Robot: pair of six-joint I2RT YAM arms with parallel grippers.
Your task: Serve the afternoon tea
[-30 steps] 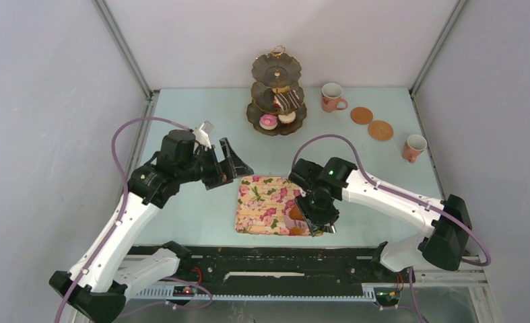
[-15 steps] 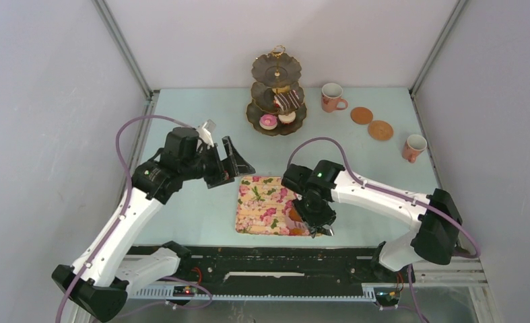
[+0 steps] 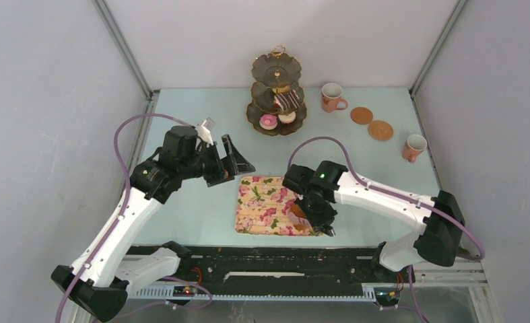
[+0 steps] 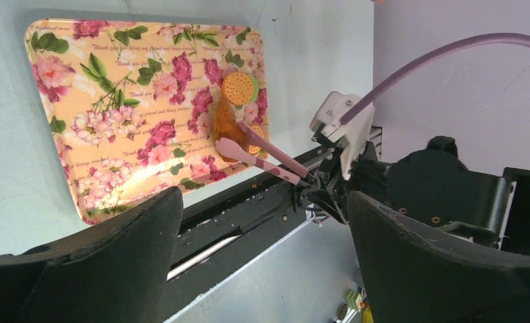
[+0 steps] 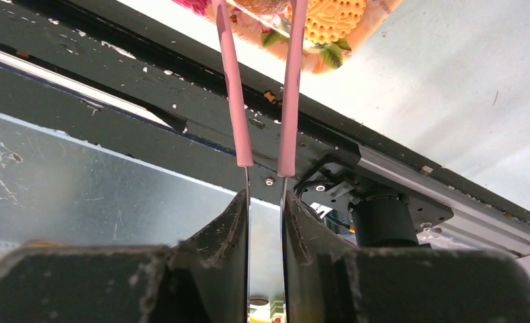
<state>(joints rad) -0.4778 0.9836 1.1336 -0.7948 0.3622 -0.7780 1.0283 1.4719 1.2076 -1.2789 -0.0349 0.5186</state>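
Next, my right gripper will lift outward to bring the tongs' tips over the middle shelf's bare side (image 3: 262,99) and release, because room shows there beside the striped slice.
My right gripper (image 3: 320,219) is shut on the handles of the pink tongs (image 5: 262,87) over the right end of the floral tray (image 3: 258,208). In the left wrist view the tongs' tips (image 4: 238,145) lie against the brown croissant (image 4: 224,124) on the tray, with an orange and green macaron (image 4: 240,87) just beyond it. A second macaron (image 5: 329,20) lies by the tongs. My left gripper (image 3: 225,158) is open and empty, held above the table left of the tray. Pink donut (image 3: 268,121), white donut (image 3: 287,117) and striped slice (image 3: 287,101) sit on the tiered stand.
The gold three-tier stand (image 3: 276,67) stands at the back centre. A pink mug (image 3: 330,97) is to its right, and a second mug (image 3: 414,147) is at the right edge. Two cork coasters (image 3: 361,115) (image 3: 380,130) lie between them. The black front rail (image 3: 269,259) runs below the tray.
My right gripper with the tongs has shifted a little to the left over the tray's right end. My left arm has barely moved.
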